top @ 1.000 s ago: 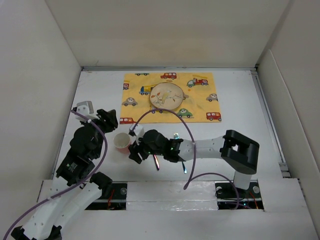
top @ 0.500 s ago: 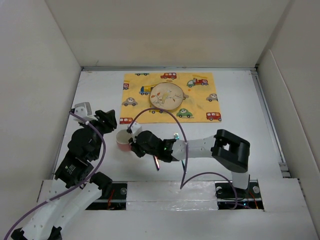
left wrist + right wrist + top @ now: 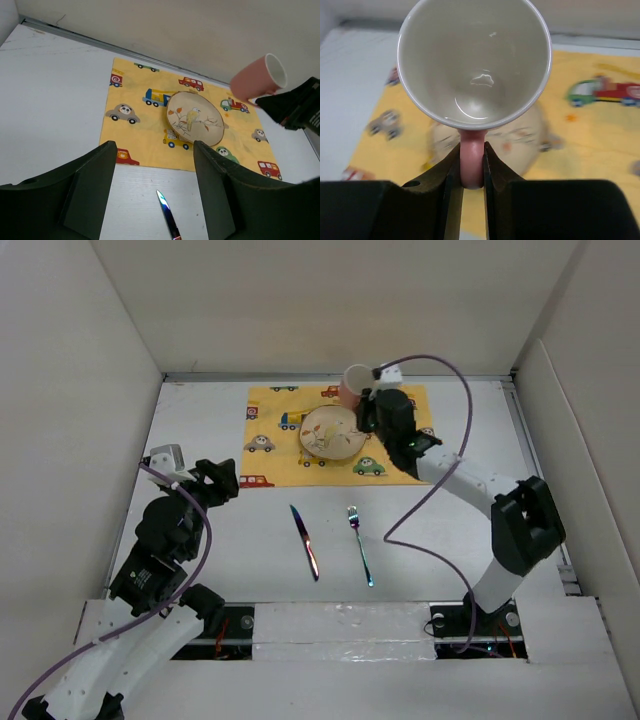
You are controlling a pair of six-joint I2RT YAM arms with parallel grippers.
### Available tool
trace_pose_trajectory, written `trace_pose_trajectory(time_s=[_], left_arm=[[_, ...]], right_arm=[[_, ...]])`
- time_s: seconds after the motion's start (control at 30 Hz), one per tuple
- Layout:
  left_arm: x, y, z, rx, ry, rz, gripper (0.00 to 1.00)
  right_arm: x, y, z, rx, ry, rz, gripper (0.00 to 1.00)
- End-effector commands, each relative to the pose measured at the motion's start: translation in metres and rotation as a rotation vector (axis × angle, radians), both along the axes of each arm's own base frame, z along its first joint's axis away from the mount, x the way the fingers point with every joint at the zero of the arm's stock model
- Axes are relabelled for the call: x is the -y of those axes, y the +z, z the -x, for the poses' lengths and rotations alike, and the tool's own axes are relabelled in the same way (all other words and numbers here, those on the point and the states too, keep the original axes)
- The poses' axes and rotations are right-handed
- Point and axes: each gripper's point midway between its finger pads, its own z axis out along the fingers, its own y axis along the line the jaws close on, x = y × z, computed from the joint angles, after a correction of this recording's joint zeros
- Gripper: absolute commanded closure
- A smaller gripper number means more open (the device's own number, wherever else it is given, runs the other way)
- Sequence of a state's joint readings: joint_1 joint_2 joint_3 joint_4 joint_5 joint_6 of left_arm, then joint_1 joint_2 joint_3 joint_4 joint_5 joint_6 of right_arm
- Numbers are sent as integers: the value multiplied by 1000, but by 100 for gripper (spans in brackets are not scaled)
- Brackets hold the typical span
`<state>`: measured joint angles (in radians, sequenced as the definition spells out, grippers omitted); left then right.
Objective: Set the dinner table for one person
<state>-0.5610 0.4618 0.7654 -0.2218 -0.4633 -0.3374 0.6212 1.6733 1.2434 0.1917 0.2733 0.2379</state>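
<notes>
The right gripper goes to the right in the top view and down onto the mat's far corner (image 3: 409,400) (image 3: 616,89) next, since that spot lies clear of the plate.
My right gripper (image 3: 368,400) is shut on the handle of a pink mug (image 3: 353,384) with a white inside (image 3: 475,60). It holds the mug in the air over the far part of the yellow mat (image 3: 275,440), above the round bird plate (image 3: 333,432). The mug also shows in the left wrist view (image 3: 257,77). A knife (image 3: 305,542) and a fork (image 3: 361,545) lie on the white dinner table (image 3: 450,540) in front of the mat. My left gripper (image 3: 225,483) is open and empty, high over the table at the left, near the mat's front left corner.
Pale wall panels (image 3: 90,390) close in the table on the left, back and right. The right arm's purple cable (image 3: 440,475) loops over the table's right half. The plate (image 3: 195,119) and the knife tip (image 3: 167,219) show in the left wrist view.
My right gripper has lifted the pink mug from the table's front left and carried it far and to the right, over the mat. The left arm has barely moved.
</notes>
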Motion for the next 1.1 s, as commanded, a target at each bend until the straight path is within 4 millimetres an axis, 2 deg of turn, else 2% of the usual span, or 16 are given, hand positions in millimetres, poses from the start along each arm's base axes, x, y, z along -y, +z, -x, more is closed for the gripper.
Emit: trace_pose_trajectory(time_s=[0.0, 0.03, 0.07, 0.1, 0.13, 0.17, 0.2, 0.23, 0.27, 0.3, 0.37, 0.4, 0.47, 0.57, 0.63, 1.07], left_arm=[[4, 4, -2, 18, -21, 0, 41], [5, 4, -2, 18, -21, 0, 40], [4, 5, -2, 22, -21, 2, 40], [3, 7, -2, 27, -16, 4, 41], [3, 7, -2, 26, -13, 3, 40], [3, 7, -2, 27, -13, 4, 40], [4, 6, -1, 25, -22, 2, 40], [4, 6, -1, 25, -22, 2, 40], [4, 7, -1, 29, -21, 2, 39], [3, 7, -1, 30, -18, 2, 39], [3, 8, -1, 30, -18, 4, 39], [4, 6, -1, 26, -19, 2, 39], [3, 7, -1, 29, -20, 2, 39], [2, 5, -2, 26, -12, -2, 38], [4, 5, -2, 25, -20, -2, 38], [7, 7, -2, 29, -33, 1, 38]], right_arm=[[79, 38, -58, 108, -217, -32, 100], [94, 22, -73, 87, -254, -18, 100], [107, 26, -85, 93, -280, -30, 100], [136, 21, -102, 81, -333, -37, 100], [147, -5, -114, 17, -350, -18, 100], [154, -10, -124, 1, -344, -28, 100], [177, -8, -145, -2, -375, -47, 100], [177, -8, -146, -2, -375, -47, 100], [179, -31, -155, -48, -371, -33, 100], [182, -18, -166, -30, -373, -39, 100], [188, -42, -177, -73, -388, -13, 100], [187, -32, -186, -51, -387, -10, 100], [190, -48, -190, -123, -379, 9, 100], [193, -43, -197, -96, -398, 20, 100], [192, -49, -198, -129, -391, 29, 100], [197, -71, -179, -233, -435, 67, 98]])
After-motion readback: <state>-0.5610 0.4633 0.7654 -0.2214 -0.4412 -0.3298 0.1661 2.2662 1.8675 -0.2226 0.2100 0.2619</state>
